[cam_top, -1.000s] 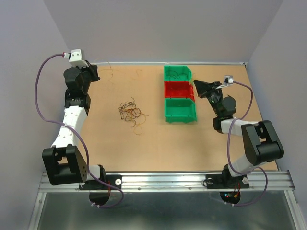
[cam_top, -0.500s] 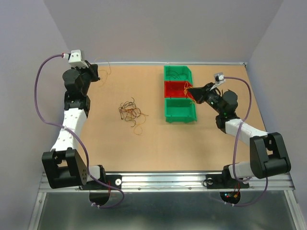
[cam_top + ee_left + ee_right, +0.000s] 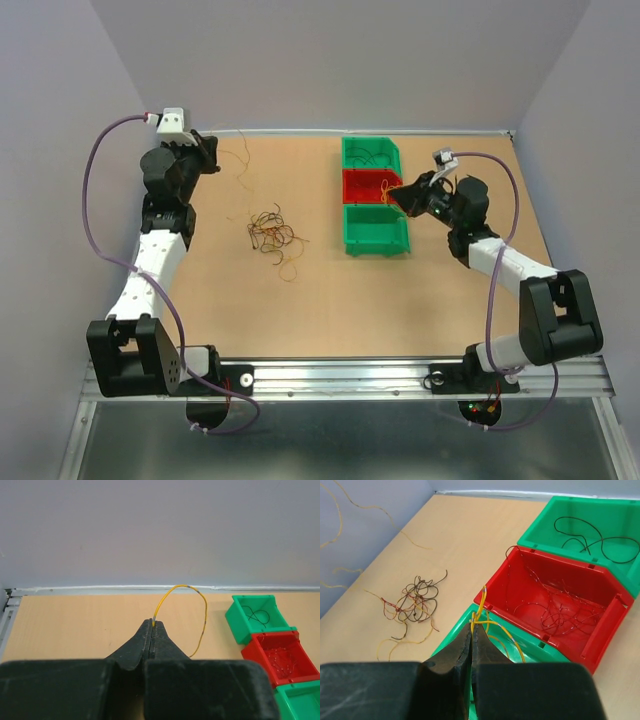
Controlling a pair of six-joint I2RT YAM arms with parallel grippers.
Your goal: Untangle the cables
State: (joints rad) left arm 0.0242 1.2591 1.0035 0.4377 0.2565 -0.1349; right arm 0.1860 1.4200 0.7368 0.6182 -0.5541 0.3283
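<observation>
My right gripper will move across the bin toward the tangle. Then it will open over the table, between the tangle and the near green bin.
A loose tangle of dark, reddish and yellow cables lies on the tan table, left of the bins, and shows in the right wrist view too. My left gripper is at the far left, shut on one thin yellow cable that arcs up and hangs down to the table. My right gripper is shut on a few yellow cables above the edge between the red bin and the near green bin.
Three bins stand in a row right of centre: a far green bin holding black wires, a red bin holding reddish wires, and a near green bin. The back wall runs close behind the left gripper.
My right gripper has swung left from beside the bins to over the red and near green bins with its yellow cables. My left gripper has shifted slightly right, and its yellow cable now hangs further out.
</observation>
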